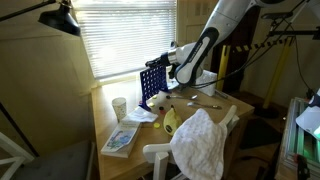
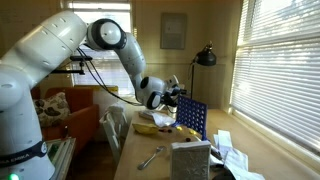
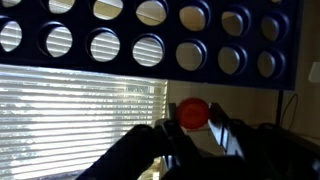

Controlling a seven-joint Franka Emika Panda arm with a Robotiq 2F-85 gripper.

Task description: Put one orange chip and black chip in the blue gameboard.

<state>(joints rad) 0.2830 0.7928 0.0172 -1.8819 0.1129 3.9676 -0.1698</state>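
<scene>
I need to lower my gripper a little to the blue gameboard's top edge (image 3: 191, 79) next and let go of the orange chip (image 3: 193, 111) there, because the orange chip still hangs short of that edge.
The blue gameboard (image 1: 152, 86) stands upright on the table near the window blinds. It also shows in an exterior view (image 2: 191, 118), and its rows of round holes fill the top of the wrist view (image 3: 150, 45). My gripper (image 1: 170, 62) hovers just above the board's top edge (image 2: 178, 97). In the wrist view the gripper (image 3: 193, 122) is shut on a red chip (image 3: 193, 111), held on edge between the fingertips a short way from the board's rim. A black chip shows on the table near the yellow object.
On the table are a white cup (image 1: 119, 106), a booklet (image 1: 120, 139), a yellow object (image 1: 170, 122) and a white cloth over a chair (image 1: 205, 142). A white box (image 2: 190, 160) and a metal tool (image 2: 150, 157) lie near the front. A black lamp (image 2: 205, 57) stands by the blinds.
</scene>
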